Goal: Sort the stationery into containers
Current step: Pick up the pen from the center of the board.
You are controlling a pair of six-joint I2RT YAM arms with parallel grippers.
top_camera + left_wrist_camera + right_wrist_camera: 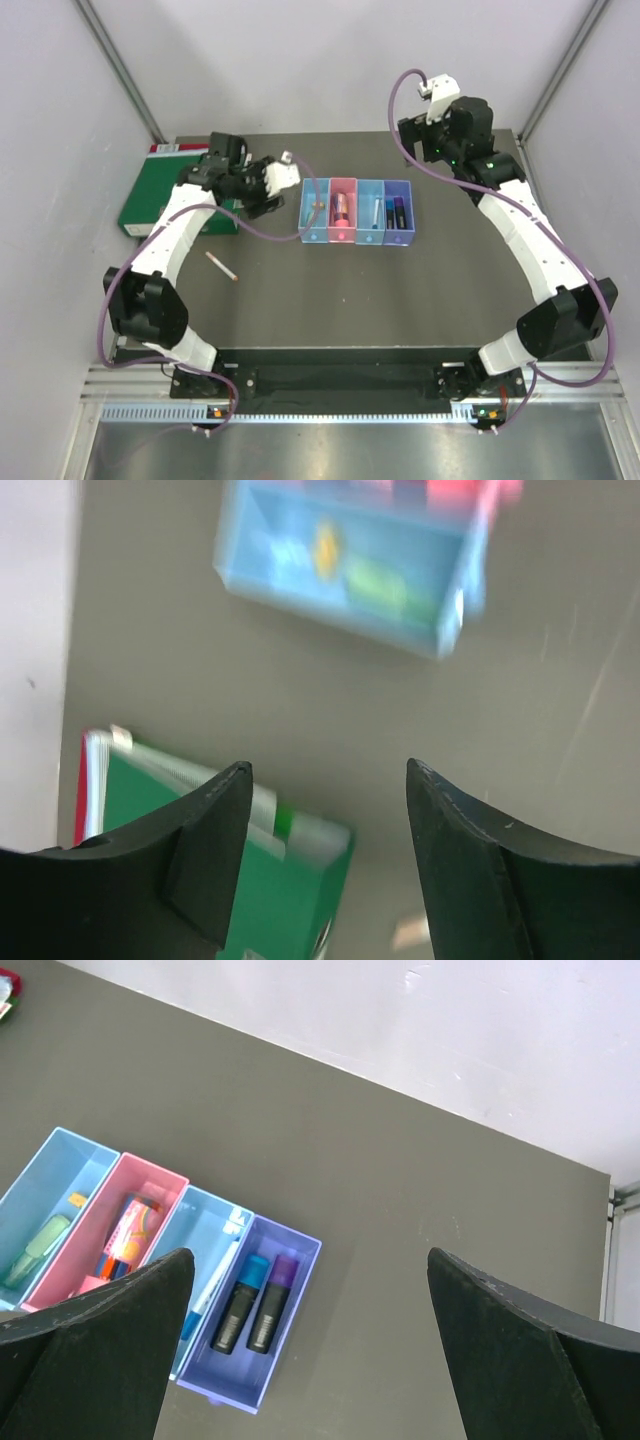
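Note:
The left gripper moves back, down and left in the top view onto the white pen's body (pixel 221 266) next; the pen lies loose outside the bins.
Four joined bins (pixel 356 212) stand mid-table: light blue, pink, light blue, purple. In the right wrist view the left blue bin (pixel 45 1200) holds a green item, the pink bin (pixel 110 1235) a pink piece, the purple bin (pixel 255 1305) two black markers. A thin white pen with an orange end (pixel 221 266) lies loose on the table, left of the bins. My left gripper (pixel 262 205) is open and empty, just left of the bins, near the binder's corner. My right gripper (pixel 415 135) is open and empty, raised behind the bins at the right.
A large green binder (pixel 175 195) lies at the table's far left, partly under the left arm; it also shows in the left wrist view (pixel 180 870). White walls enclose the table on the back and both sides.

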